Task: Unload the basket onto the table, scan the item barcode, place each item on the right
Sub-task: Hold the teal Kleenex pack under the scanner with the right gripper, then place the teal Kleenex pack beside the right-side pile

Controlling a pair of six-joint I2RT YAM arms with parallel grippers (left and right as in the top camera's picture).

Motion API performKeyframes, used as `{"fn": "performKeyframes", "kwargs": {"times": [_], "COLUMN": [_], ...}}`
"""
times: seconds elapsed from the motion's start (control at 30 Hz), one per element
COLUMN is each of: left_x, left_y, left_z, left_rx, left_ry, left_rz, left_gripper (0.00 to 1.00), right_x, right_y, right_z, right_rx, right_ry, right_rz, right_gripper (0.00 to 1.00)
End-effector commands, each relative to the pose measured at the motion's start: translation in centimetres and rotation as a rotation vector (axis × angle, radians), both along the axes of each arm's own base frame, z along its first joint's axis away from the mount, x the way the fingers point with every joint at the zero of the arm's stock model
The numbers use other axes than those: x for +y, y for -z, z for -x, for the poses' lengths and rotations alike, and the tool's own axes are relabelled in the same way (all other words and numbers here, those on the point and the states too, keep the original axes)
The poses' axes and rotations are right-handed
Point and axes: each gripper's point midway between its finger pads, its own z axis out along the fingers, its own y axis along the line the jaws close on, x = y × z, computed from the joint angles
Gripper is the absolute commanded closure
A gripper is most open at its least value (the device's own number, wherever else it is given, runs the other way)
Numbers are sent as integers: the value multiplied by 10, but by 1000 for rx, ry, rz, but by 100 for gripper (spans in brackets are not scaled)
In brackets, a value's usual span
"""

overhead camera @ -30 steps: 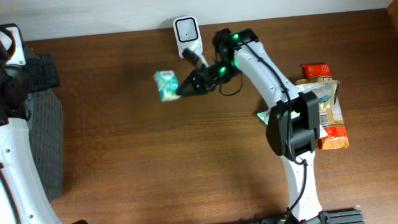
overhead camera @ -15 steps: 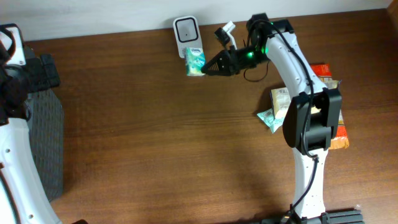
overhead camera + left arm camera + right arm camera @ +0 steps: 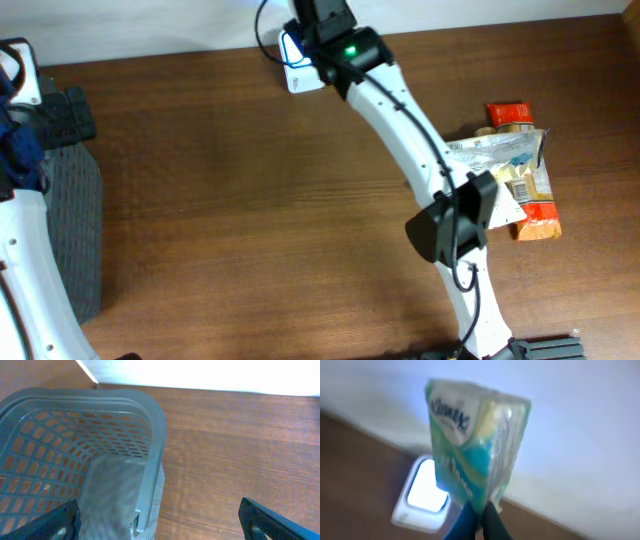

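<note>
The right gripper swings back and to its right in the overhead view next, over bare tabletop beside the packets, goes down and releases the pack [image 3: 472, 445].
The item is a Kleenex tissue pack [image 3: 472, 445], white, teal and pale yellow. My right gripper [image 3: 481, 516] is shut on its lower edge and holds it upright in the air. Just behind and below the pack sits the white barcode scanner [image 3: 421, 494], its window glowing bright. From overhead the right arm reaches to the table's back edge and covers the pack; only part of the scanner [image 3: 298, 70] shows beside the wrist. My left gripper [image 3: 160, 525] hangs open over the rim of a grey basket [image 3: 155, 425], holding nothing.
A pile of snack packets [image 3: 515, 170] lies at the right side of the wooden table [image 3: 250, 220]. The grey mesh basket [image 3: 75, 230] stands at the left edge under the left arm [image 3: 20, 120]. A white wall runs behind the scanner.
The right arm has swung the tissue pack from the middle-left of the table to the back edge, over the scanner. The scanner window now glows. The left arm has not moved.
</note>
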Motion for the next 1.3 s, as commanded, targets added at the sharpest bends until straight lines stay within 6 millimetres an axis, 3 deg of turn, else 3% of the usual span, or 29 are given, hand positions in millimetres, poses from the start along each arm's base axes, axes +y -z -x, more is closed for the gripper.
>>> {"fn": "performKeyframes", "kwargs": {"times": [0.0,0.13,0.3,0.53,0.8,0.9,1.03,1.1,1.2,1.27], "left_x": [2,2,2,2,2,2,2,2,2,2], "left_y": [-5,-5,-5,-5,-5,-5,-5,-5,-5,-5], "left_z": [1,1,1,1,1,1,1,1,1,1], "left_rx": [-8,-8,-8,-8,-8,-8,-8,-8,-8,-8], "left_ry": [5,5,6,6,5,5,5,5,5,5], "left_rz": [-14,-14,-14,-14,-14,-14,-14,-14,-14,-14], "left_gripper": [1,1,1,1,1,1,1,1,1,1], "right_x": [-13,-20,-17,-17,-3,10,17,25,31,18], "right_y": [39,82,142,149,164,147,87,73,57,52], "right_z": [-28,-50,-57,-55,-38,-28,-5,18,71,103], "right_rx": [-25,-19,55,72,146,145,123,185,355,465], "right_ry": [33,42,-17,-16,-66,-85,-80,-128,-183,-153], "right_rz": [256,390,514,525,563,481,341,237,43,8], "right_gripper": [96,96,96,96,96,96,96,96,96,96]}}
